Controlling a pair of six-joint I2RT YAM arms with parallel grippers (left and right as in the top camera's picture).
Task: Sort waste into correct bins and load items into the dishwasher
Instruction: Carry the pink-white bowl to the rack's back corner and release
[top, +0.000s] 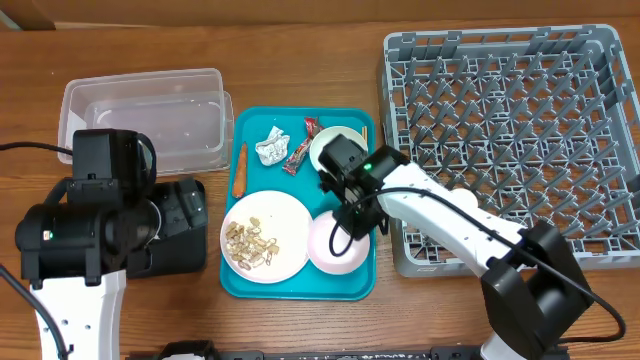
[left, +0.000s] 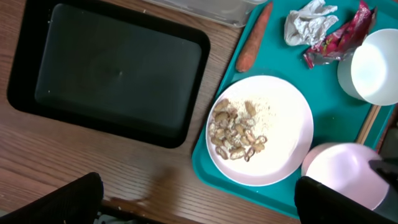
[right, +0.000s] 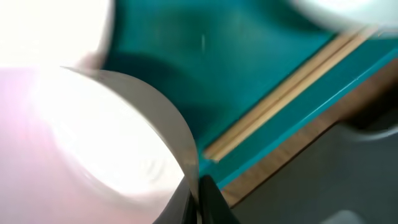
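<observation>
Empty rack wires lie outward of my right gripper, to its right in the overhead view, so I should lift the pink-white bowl across, tilt it and release it there.
My right gripper (top: 357, 218) is shut on the rim of a pink bowl (top: 332, 247) at the front right of the teal tray; the right wrist view shows the fingers (right: 200, 190) pinching that rim. Chopsticks (right: 292, 87) lie along the tray's right edge. A second bowl (top: 330, 146), a paper ball (top: 272, 147), a red wrapper (top: 302, 150) and a carrot stick (top: 240, 172) sit at the back. A plate (top: 280, 215) holds beige scraps (top: 250, 245). My left gripper (left: 199, 202) is open and empty above the table between the black tray (left: 112, 68) and the plate (left: 280, 124).
The clear tub (top: 150, 125) stands at the back left. The grey dish rack (top: 510, 130) fills the right side. A small white object (top: 463, 197), partly hidden by my right arm, sits at the rack's front left. The teal tray (top: 300, 290) lies in the middle.
</observation>
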